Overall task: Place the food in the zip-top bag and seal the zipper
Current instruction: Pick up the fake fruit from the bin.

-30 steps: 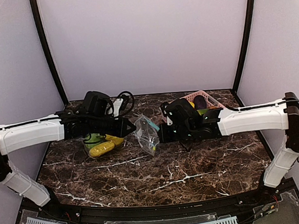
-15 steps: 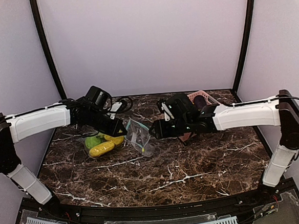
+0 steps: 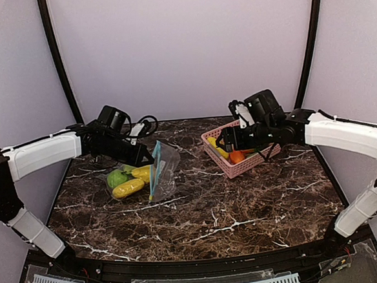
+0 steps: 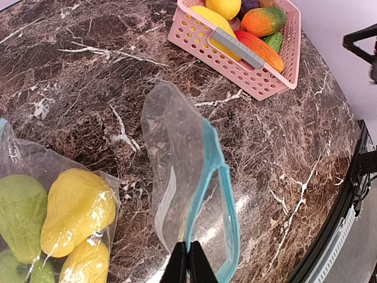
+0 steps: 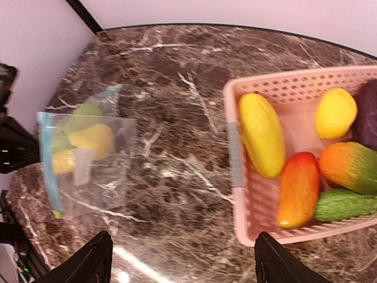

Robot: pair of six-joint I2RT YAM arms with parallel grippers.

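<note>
I need to move my right gripper to the right in the wrist view next and down onto the orange-red piece's orange end (image 3: 237, 157) (image 5: 293, 209), which lies uncovered below it.
My left gripper (image 4: 188, 260) is shut on the teal zipper edge of an empty clear zip-top bag (image 4: 179, 171), holding it just above the table with its mouth gaping; in the top view this bag (image 3: 162, 164) hangs left of centre. The food lies in a pink basket (image 5: 237, 177): a long yellow piece (image 5: 261, 134), a round yellow one (image 5: 335, 112), an orange-red one (image 5: 298, 188), an orange-green one (image 5: 352, 165), a green one (image 5: 347, 205) and a dark purple one (image 5: 369, 115). My right gripper (image 5: 184, 266) is open and empty, hovering by the basket's left rim, well apart from the bag.
A second clear bag (image 3: 126, 182) with yellow and green pieces lies on the marble table (image 3: 232, 209) left of the held bag, under the left arm. Cables (image 3: 147, 126) sit at the front. The basket (image 3: 223, 160) stands at the back right.
The right gripper opened, let go of the bag and drew back right to the basket. The left gripper kept its hold and pulled the bag a little left.
</note>
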